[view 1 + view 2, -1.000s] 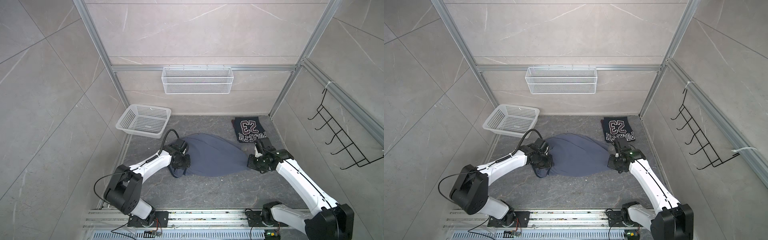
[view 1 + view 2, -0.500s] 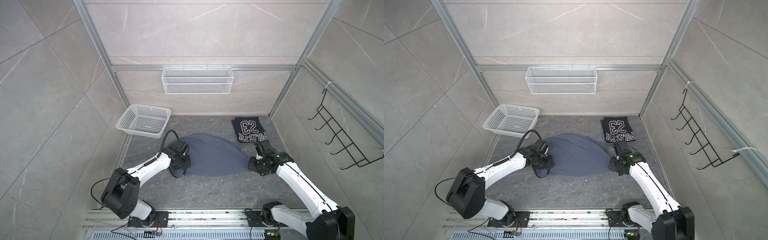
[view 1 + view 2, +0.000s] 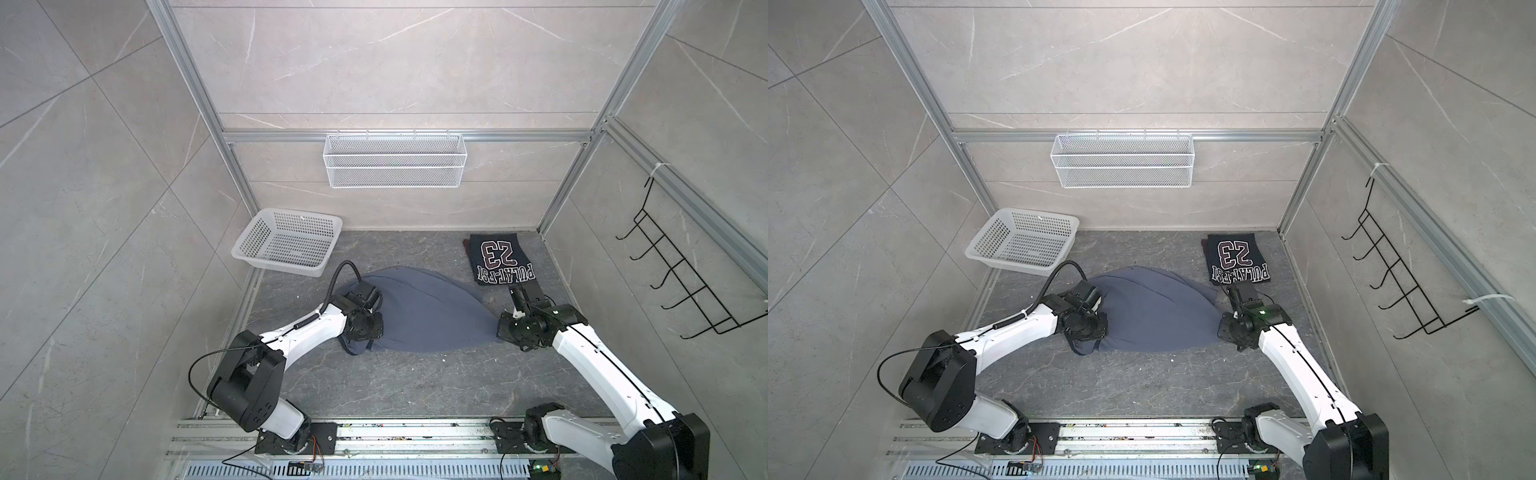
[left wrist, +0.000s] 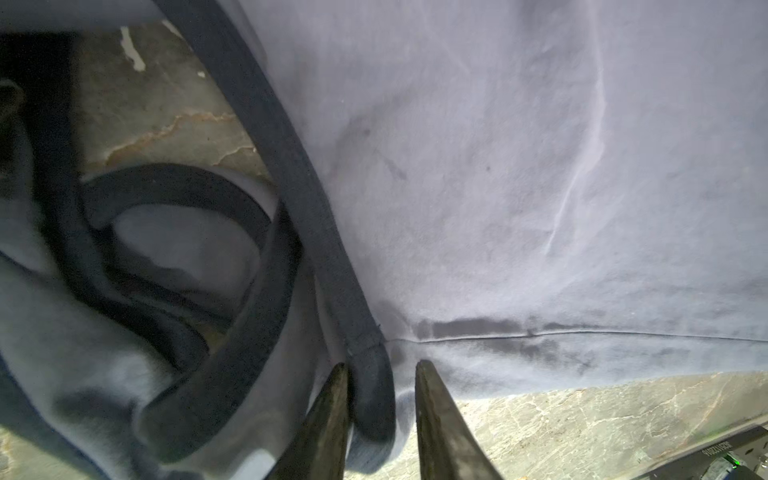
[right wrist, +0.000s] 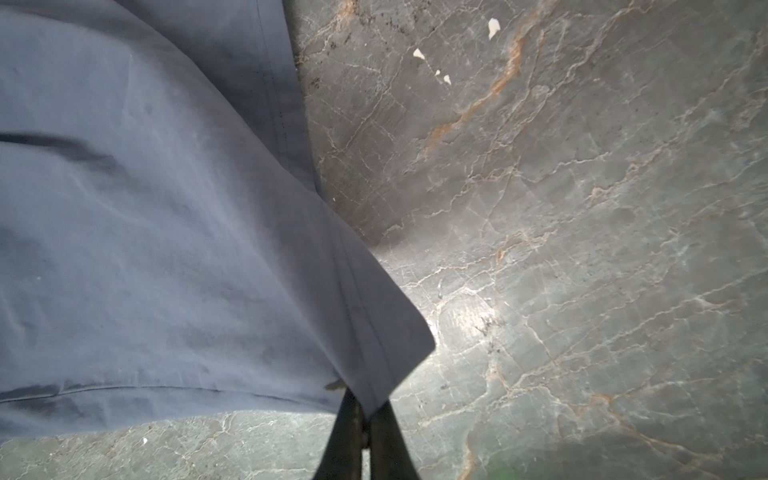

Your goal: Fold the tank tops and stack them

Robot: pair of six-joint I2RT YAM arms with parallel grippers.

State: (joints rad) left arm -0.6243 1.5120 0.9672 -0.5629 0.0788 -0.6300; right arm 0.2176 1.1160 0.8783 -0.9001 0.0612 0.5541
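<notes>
The far end of the hem (image 3: 476, 293) (image 5: 286, 104) lies outward. My right gripper should lift the hem's corner next, bring it outward and down, and let go there, to fold the spread cloth.
The slate blue-grey tank top (image 3: 428, 311) (image 3: 1154, 311) lies spread flat in the middle of the floor. My left gripper (image 3: 360, 343) (image 4: 380, 370) is at its left end. The jaws are closed on the bunched dark-trimmed strap (image 4: 370, 374), which fills the gap between them. My right gripper (image 3: 500, 332) (image 5: 368, 405) is shut on the hem corner (image 5: 390, 357) at its right end, held up clear of the floor. The dark navy tank top (image 3: 500, 259) (image 3: 1237, 259), folded with its white lettering up, lies at the back right, just beyond the right arm.
A white perforated basket (image 3: 303, 213) stands at the back left, close to the left arm's cable. A wire shelf (image 3: 395, 160) hangs on the back wall and a black hook rack (image 3: 681, 282) on the right wall. Bare marble floor (image 3: 415, 386) lies in front of the cloth.
My left gripper's jaws have narrowed onto the strap. The right gripper still holds the hem corner, and both arms have hardly shifted.
</notes>
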